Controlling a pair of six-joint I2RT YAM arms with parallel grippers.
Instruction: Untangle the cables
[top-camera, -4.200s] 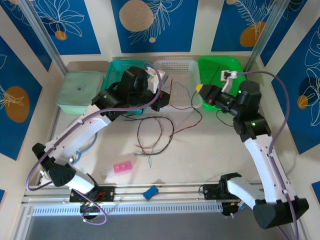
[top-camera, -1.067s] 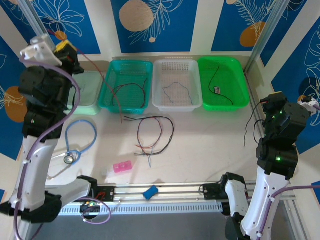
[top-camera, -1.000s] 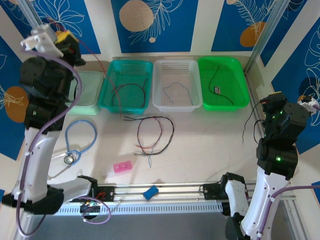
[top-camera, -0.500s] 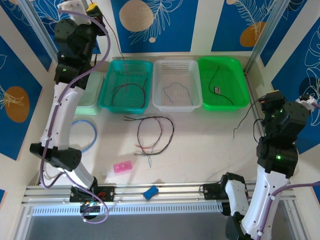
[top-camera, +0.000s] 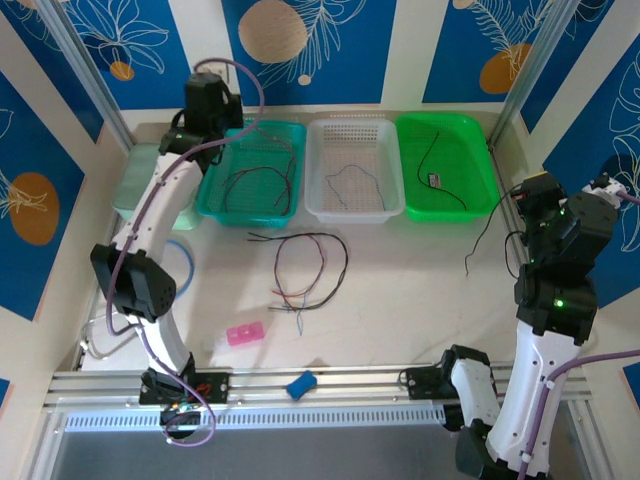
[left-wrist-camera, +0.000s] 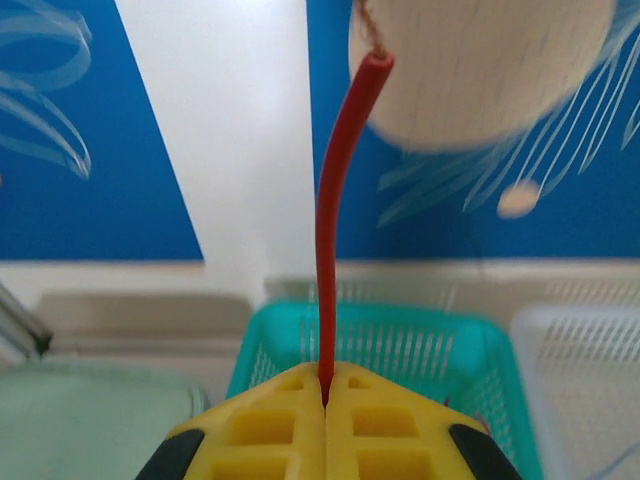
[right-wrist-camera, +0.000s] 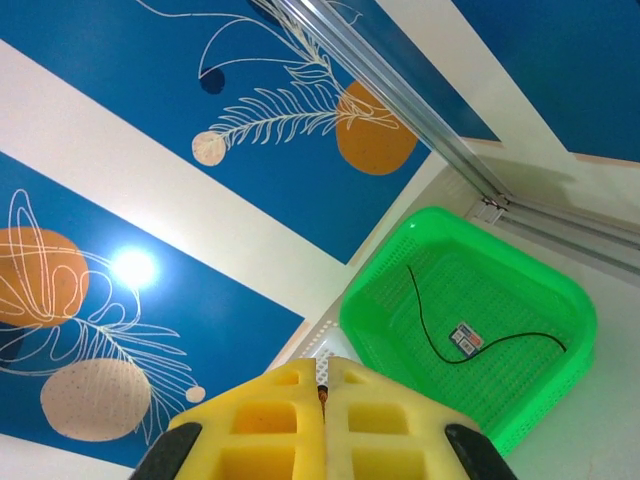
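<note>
The red cable (left-wrist-camera: 335, 200) goes into the teal basket next, so I will lower my left gripper into the basket and then let the cable go there.
A tangle of red, black and grey-blue cables (top-camera: 310, 270) lies looped on the table's middle. My left gripper (top-camera: 220, 115) is raised over the teal basket's (top-camera: 213, 170) back left corner. In the left wrist view the left gripper (left-wrist-camera: 325, 385) is shut on a red cable (left-wrist-camera: 335, 200) that sticks up from the yellow jaws. My right gripper (top-camera: 522, 197) is at the right, shut on a black cable (top-camera: 485, 235) that hangs to the table. The right gripper (right-wrist-camera: 322, 385) shows a copper cable tip pinched between its jaws.
Teal basket holds a red cable (top-camera: 255, 185); white basket (top-camera: 392, 170) holds a grey-blue one; green basket (top-camera: 486, 170) a black one (right-wrist-camera: 430, 320). A light green lidded box (top-camera: 135, 185), a light blue tube loop (top-camera: 185, 270), a pink piece (top-camera: 245, 334) and a blue piece (top-camera: 300, 383) lie around.
My left arm has swung from the far left wall across to the teal basket's back corner, carrying the red cable. The right gripper moved right with the black cable.
</note>
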